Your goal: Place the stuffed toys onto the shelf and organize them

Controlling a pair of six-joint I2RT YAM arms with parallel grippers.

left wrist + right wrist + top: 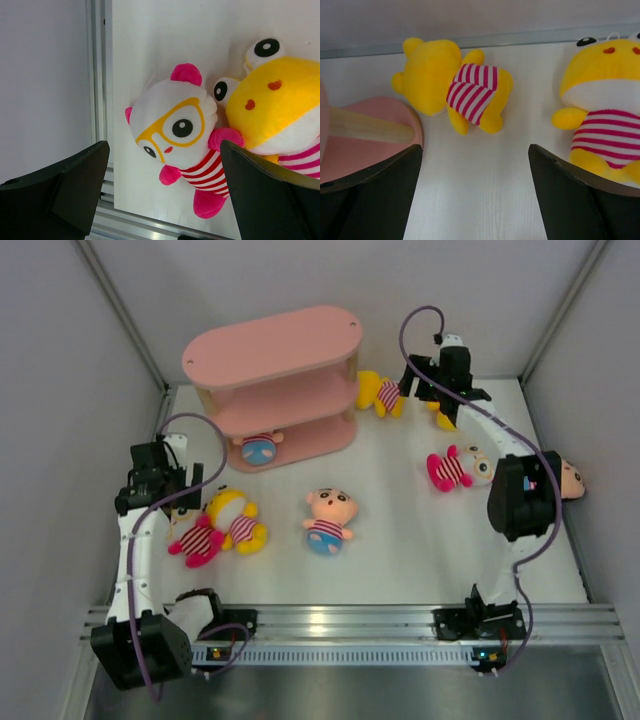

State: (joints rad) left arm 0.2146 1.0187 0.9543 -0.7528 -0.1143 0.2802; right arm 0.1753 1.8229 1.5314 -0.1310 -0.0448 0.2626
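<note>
The second yellow toy is below my right gripper and to its right in the wrist view. I need to move that way and down onto its striped lower body.
The pink shelf stands at the back left, with one blue-bottomed toy on its bottom board. My left gripper is open and empty, just above a pink-limbed toy with yellow glasses and a yellow toy lying side by side. My right gripper is open and empty above the table between a yellow toy lying by the shelf's right end and a second yellow toy. A peach-faced toy and a pink toy lie mid-table.
Another toy lies at the right edge, partly hidden behind my right arm. Grey walls close in on the left, back and right. A metal rail runs along the near edge; it also shows in the left wrist view.
</note>
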